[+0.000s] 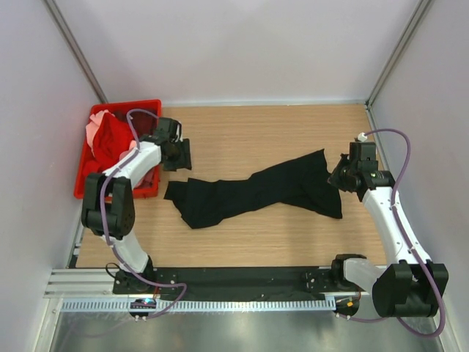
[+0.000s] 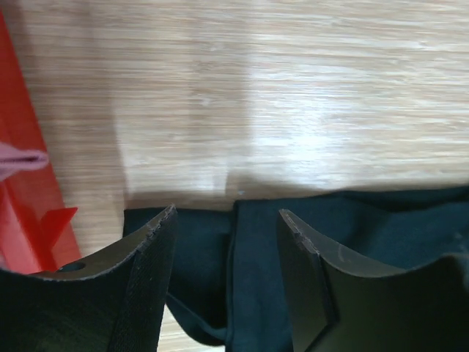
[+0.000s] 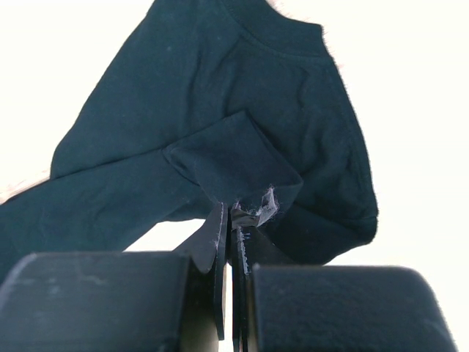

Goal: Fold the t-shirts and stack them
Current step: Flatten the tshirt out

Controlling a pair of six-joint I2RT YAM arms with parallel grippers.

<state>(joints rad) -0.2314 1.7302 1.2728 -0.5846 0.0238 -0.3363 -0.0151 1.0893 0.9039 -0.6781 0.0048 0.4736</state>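
My left gripper moves down onto the black t-shirt's far edge (image 1: 188,180) (image 2: 237,208) where the crease meets it next, since that spot lies below, between its open fingers.
A plain black t-shirt (image 1: 249,194) lies stretched out and rumpled across the middle of the wooden table (image 1: 242,132). My right gripper (image 1: 338,178) is at its right end. In the right wrist view that gripper (image 3: 233,213) is shut on a pinched fold of the black t-shirt (image 3: 205,95), right by its small white label (image 3: 267,205). My left gripper (image 1: 178,154) hovers over the shirt's left end. Seen from the left wrist, it (image 2: 227,220) stands open, with the black t-shirt (image 2: 366,227) lying below its fingers (image 2: 154,257). Red (image 1: 113,139) and pink (image 1: 95,132) t-shirts are heaped in the crate.
A red plastic crate (image 1: 150,106) sits at the table's left edge, just left of my left arm; its wall (image 2: 22,198) and a bit of pink cloth (image 2: 18,158) show in the left wrist view. Grey walls enclose the table on three sides.
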